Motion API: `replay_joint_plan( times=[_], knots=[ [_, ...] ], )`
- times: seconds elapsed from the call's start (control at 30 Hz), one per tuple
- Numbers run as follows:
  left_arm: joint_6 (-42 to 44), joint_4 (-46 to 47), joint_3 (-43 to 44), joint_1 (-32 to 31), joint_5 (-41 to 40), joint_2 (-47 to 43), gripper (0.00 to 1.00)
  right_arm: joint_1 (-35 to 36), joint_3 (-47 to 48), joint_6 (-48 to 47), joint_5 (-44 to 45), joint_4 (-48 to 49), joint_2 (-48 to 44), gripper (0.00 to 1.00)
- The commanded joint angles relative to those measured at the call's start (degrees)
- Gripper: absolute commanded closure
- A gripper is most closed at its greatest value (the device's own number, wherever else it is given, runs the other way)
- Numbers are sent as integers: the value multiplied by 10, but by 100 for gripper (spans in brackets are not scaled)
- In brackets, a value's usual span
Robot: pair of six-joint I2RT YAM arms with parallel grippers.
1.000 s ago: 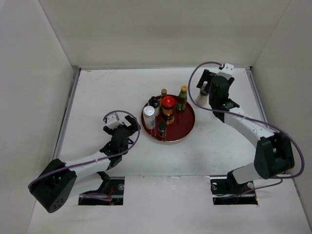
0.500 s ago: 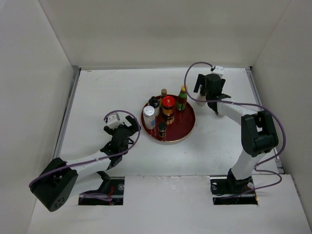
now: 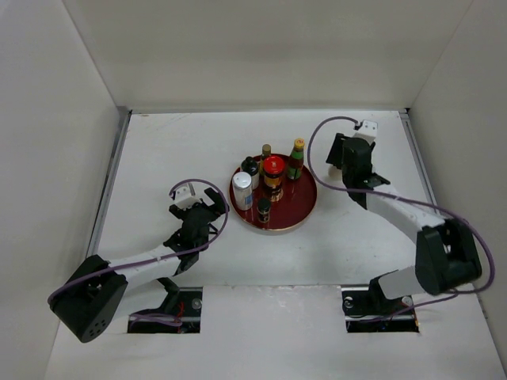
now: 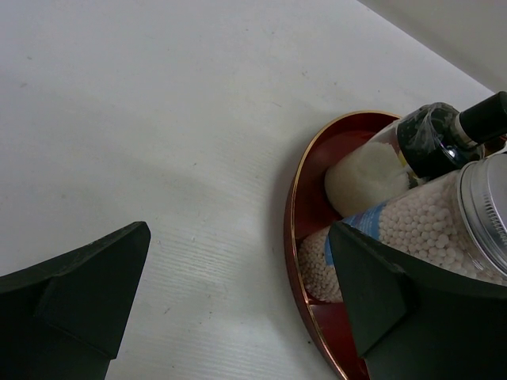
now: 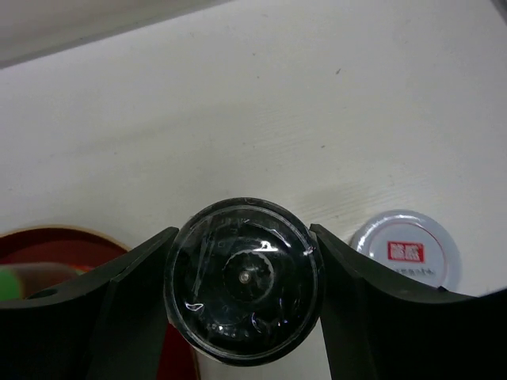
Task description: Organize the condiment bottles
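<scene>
I should next swing my right gripper back over the tray's rim and lower its bottle onto the empty spot on the tray's bottom beside the small black-capped bottle.
Several condiment bottles stand on the round red tray (image 3: pixel 305 207): a white-capped jar of pale beads (image 3: pixel 242 190), a black-capped bottle (image 3: pixel 251 167), a red-capped jar (image 3: pixel 273 169), a green yellow-capped bottle (image 3: pixel 295 158), a small brown bottle (image 3: pixel 266 151) and a small black-capped one (image 3: pixel 264 210). My right gripper (image 5: pixel 242 279) is shut on a black-capped bottle (image 5: pixel 242 277) just right of the tray rim (image 5: pixel 71 241); in the top view the gripper (image 3: pixel 352 158) hides that bottle. A white-capped jar (image 5: pixel 405 249) stands beside it. My left gripper (image 4: pixel 238 301) is open and empty, left of the tray (image 4: pixel 297 229).
White walls enclose the table on the left, back and right. In the left wrist view the bead jar (image 4: pixel 412 229) and a black-capped bottle of white powder (image 4: pixel 368 174) crowd the tray's left side. The right arm's purple cable (image 3: pixel 317 134) loops beside its wrist.
My right gripper moved down, with only a small shift sideways. The pale bottle seen by it a second ago is now hidden under it. The left arm has not moved.
</scene>
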Motion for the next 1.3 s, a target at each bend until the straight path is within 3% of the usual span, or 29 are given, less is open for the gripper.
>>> replay_joint_plan(
  times=[0.0,0.13,0.33,0.73,0.8,0.9,0.97,1.13,1.27],
  knots=[
    [-8,28,14,-1,4,-3,0,42,-31,19,34,41,-114,48],
    [-9,32,13,4,5,2,0,116,-67,45,27,17,-164,48],
    [-9,32,8,8,4,-12,0,231,-58,77,26,45,-133,47],
    [-14,32,6,9,18,-17,0,317,-41,110,43,77,-16,42],
    [-14,32,7,10,16,-12,0,322,-42,118,43,77,-10,35],
    [-15,32,6,10,20,-12,0,323,-42,115,63,68,-23,15],
    [-15,32,5,10,19,-17,0,320,-50,115,77,57,-51,9],
    [-16,32,7,9,20,-8,0,262,-79,115,85,10,-150,2],
    [-16,33,8,10,17,-9,0,162,-124,115,118,-12,-223,0]
  ],
)
